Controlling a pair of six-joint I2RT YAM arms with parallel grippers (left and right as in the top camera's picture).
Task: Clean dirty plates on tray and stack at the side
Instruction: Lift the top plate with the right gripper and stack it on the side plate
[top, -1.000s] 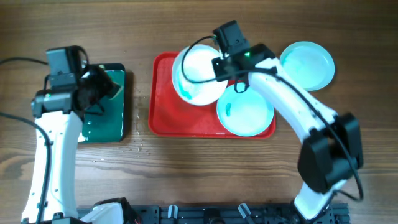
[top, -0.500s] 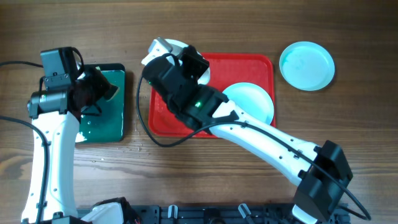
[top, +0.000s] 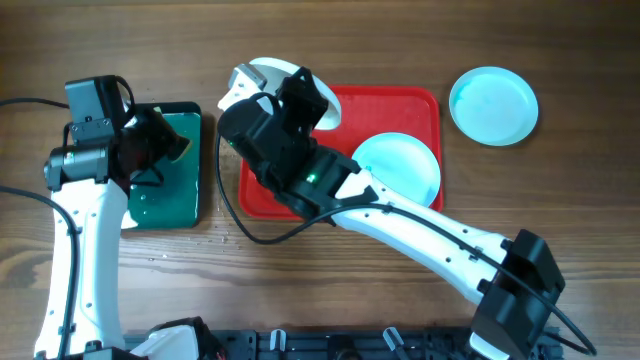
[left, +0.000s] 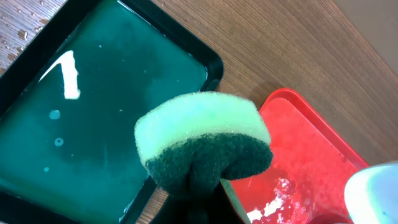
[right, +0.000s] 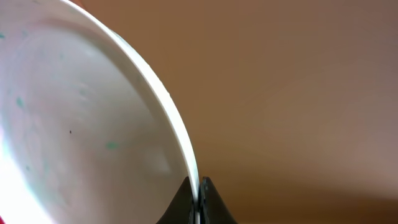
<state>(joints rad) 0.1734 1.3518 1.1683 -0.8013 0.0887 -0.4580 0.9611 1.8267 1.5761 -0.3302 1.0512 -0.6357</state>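
The turquoise plate beside the red tray lies to my right gripper's right in the overhead view, so I will swing across, lower and release to stack there.
My right gripper (right: 199, 186) is shut on the rim of the white plate (right: 81, 124) and holds it tilted in the air. In the overhead view the plate (top: 262, 72) shows over the far left corner of the red tray (top: 400, 100), mostly hidden by the right arm. The plate carries small teal specks. One pale turquoise plate (top: 400, 165) lies on the red tray's right half. The other turquoise plate (top: 493, 105) lies on the table right of the tray. My left gripper (left: 199, 199) is shut on a green sponge (left: 202, 137), held over the right edge of the dark green tray (left: 93, 124).
The dark green tray (top: 160, 205) holds water and sits left of the red tray, with a strip of wooden table between them. The red tray (left: 298, 149) is wet. The right arm spans the table from the front right to the tray's left part.
The right arm has lifted the white plate off the red tray and swung it left, toward the tray's far left corner. The left arm with the sponge has barely moved.
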